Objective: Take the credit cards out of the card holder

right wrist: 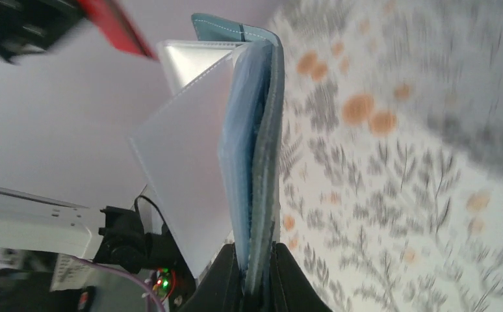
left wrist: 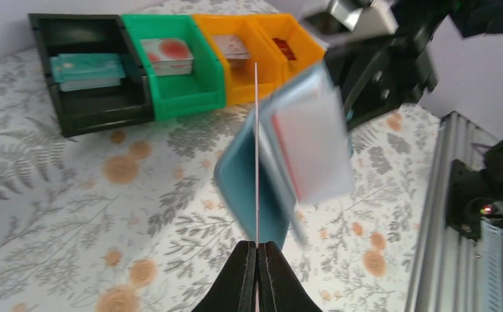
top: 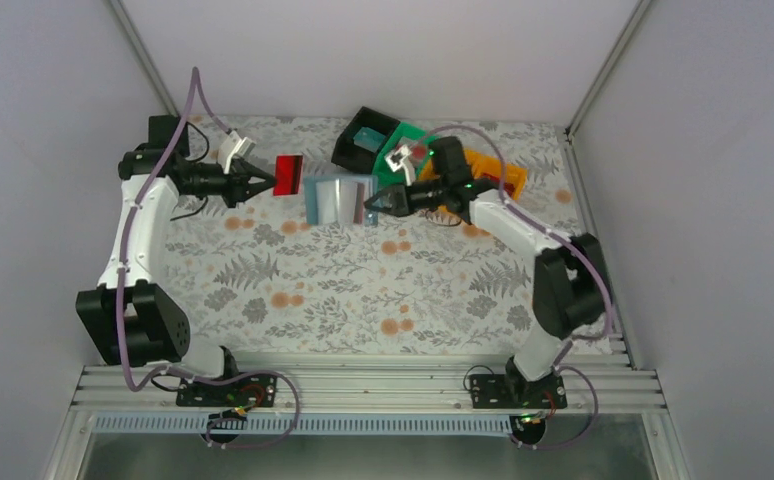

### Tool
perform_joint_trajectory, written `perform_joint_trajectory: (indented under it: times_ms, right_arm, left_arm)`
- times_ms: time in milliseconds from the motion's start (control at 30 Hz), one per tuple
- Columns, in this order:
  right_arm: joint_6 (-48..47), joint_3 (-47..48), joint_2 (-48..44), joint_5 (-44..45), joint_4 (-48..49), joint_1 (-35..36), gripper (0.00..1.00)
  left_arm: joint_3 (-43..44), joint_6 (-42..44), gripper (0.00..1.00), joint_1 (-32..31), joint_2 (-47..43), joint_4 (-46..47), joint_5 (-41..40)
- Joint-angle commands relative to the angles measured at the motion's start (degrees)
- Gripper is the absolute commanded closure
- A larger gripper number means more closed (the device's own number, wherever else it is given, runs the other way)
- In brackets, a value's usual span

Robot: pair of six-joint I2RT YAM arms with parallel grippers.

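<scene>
The red card is already clear of the card holder's sleeves, so next my right gripper will lower the card holder (top: 338, 198) onto the bare tabletop below and let go of it.
My left gripper (top: 266, 185) is shut on a red credit card (top: 288, 175), held in the air left of the card holder (top: 338, 198). In the left wrist view the card shows edge-on as a thin pale line (left wrist: 257, 149) rising from the closed fingertips (left wrist: 251, 260). The blue-teal card holder (right wrist: 265, 130) hangs open with its pale sleeves (right wrist: 190, 169) fanned out. My right gripper (right wrist: 258, 257) is shut on its right edge. The card holder (left wrist: 281, 162) looks blurred just beyond the red card, apart from it.
At the back stand a black bin (left wrist: 86, 104), a green bin (left wrist: 184, 91) and two orange bins (left wrist: 249, 78). A teal card (left wrist: 86, 68) lies in the black one and a pale card with red marks (left wrist: 167, 53) in the green one.
</scene>
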Motion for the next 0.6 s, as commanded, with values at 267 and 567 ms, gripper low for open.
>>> perform_joint_trajectory:
  times_ms: [267, 567]
  right_arm:
    - [5.94, 10.99, 21.59, -2.09, -7.91, 4.61, 0.96]
    - [7.04, 17.0, 29.52, -5.05, -10.49, 0.7, 0.6]
  left_arm:
    - [5.78, -2.87, 0.98, -3.64, -3.1, 5.96, -14.44]
    - [11.24, -2.51, 0.98, -10.45, -1.78, 6.31, -25.33]
